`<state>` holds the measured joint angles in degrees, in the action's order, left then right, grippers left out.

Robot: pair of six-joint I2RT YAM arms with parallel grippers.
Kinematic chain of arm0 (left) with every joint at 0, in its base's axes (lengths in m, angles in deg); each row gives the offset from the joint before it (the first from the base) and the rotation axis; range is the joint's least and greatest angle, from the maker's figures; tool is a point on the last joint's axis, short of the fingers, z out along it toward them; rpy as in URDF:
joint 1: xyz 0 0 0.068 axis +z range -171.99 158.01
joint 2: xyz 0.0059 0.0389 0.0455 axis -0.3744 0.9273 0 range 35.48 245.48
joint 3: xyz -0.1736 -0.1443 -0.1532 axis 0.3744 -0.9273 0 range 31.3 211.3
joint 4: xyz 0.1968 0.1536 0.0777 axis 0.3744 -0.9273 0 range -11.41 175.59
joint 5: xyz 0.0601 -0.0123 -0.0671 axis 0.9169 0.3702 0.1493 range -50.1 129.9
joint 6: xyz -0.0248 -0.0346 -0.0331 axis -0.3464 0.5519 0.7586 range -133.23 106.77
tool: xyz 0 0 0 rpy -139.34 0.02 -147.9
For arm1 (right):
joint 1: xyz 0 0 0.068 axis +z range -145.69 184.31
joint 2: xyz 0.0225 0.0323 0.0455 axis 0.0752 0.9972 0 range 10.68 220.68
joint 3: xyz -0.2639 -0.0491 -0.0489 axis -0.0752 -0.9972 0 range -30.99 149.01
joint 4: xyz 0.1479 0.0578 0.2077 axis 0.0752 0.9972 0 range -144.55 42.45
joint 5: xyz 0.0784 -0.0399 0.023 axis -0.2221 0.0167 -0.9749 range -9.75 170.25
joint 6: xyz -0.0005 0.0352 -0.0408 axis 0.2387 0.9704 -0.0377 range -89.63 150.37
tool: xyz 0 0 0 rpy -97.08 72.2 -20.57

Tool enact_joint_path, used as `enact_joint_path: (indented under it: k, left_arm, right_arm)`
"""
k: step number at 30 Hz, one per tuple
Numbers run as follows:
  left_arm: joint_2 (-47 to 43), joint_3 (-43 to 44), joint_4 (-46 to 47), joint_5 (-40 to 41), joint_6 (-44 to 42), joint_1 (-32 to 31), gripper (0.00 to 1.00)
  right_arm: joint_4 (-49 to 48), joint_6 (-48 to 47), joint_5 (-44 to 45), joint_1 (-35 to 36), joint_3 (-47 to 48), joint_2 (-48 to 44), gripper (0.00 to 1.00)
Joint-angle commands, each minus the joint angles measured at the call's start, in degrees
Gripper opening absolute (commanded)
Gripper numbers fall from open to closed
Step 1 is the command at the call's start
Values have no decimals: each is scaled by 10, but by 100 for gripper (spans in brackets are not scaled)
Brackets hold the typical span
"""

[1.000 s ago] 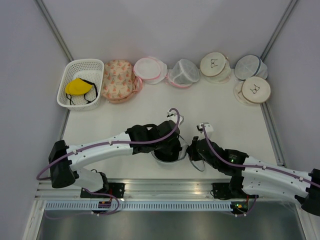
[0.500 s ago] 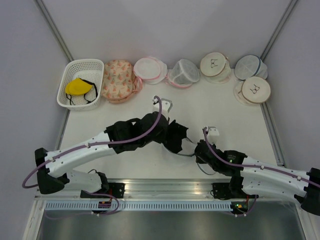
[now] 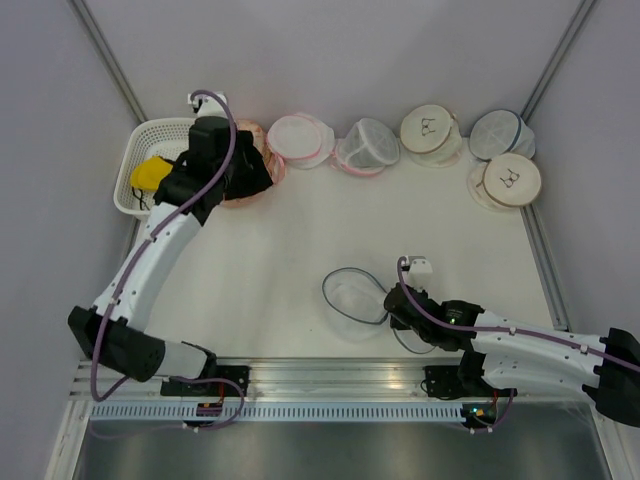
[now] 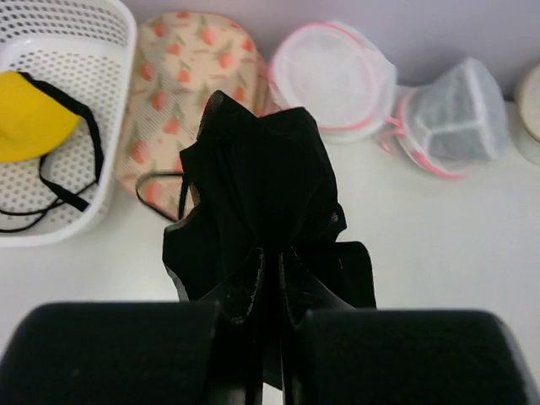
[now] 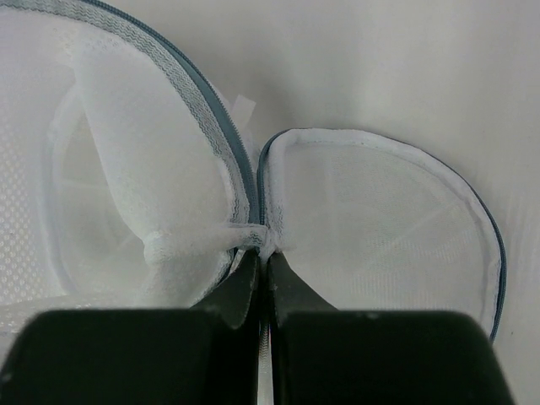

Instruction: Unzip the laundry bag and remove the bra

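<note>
The black bra is still hanging beside the white basket. My left gripper will next carry the bra to the left in the top view, over the basket.
The laundry bag [image 3: 353, 298] lies unzipped on the table in front of the right arm, its white mesh tub empty and its lid [image 3: 412, 341] flopped to the right. In the right wrist view the tub [image 5: 126, 169] and lid [image 5: 380, 219] meet at the blue zip rim. My right gripper [image 3: 391, 306] [image 5: 263, 263] is shut on that rim where they join. My left gripper [image 3: 240, 172] [image 4: 270, 278] is shut on the black bra [image 3: 256, 165] [image 4: 261, 194]. It holds the bra above the floral bag [image 4: 194, 76], just right of the basket.
A white basket [image 3: 150, 130] [image 4: 126, 34] at the back left holds a yellow bra [image 3: 152, 172]. Along the back wall stand pink-trimmed bags [image 3: 298, 138] [image 3: 368, 145], beige bags [image 3: 430, 128] [image 3: 512, 178] and a blue-trimmed bag [image 3: 498, 130].
My left gripper lifted the black bra out of the laundry bag and carried it far back and left to beside the basket. The bag now lies open and empty; the right gripper kept its hold.
</note>
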<state>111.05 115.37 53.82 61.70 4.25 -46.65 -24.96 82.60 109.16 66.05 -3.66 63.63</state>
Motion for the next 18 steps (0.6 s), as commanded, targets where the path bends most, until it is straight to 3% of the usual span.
enact_joint_path:
  k: [1,4,13,18]
  left_arm:
    - [76,64,67,-33,-55,65,2]
    - [167,145,70,-55,-64,129,2]
    - [444,397,55,-41,-66,214,2]
    - [506,457,57,-47,-14,291,2]
  right_arm:
    - [-17,-6,-17,0,-8,-4,0]
    - [-27,-12,-29,0,-14,-2,0]
    - [-57,-27,-61,1,-16,33,1]
    - [-83,-41,-72,0,-9,76,0]
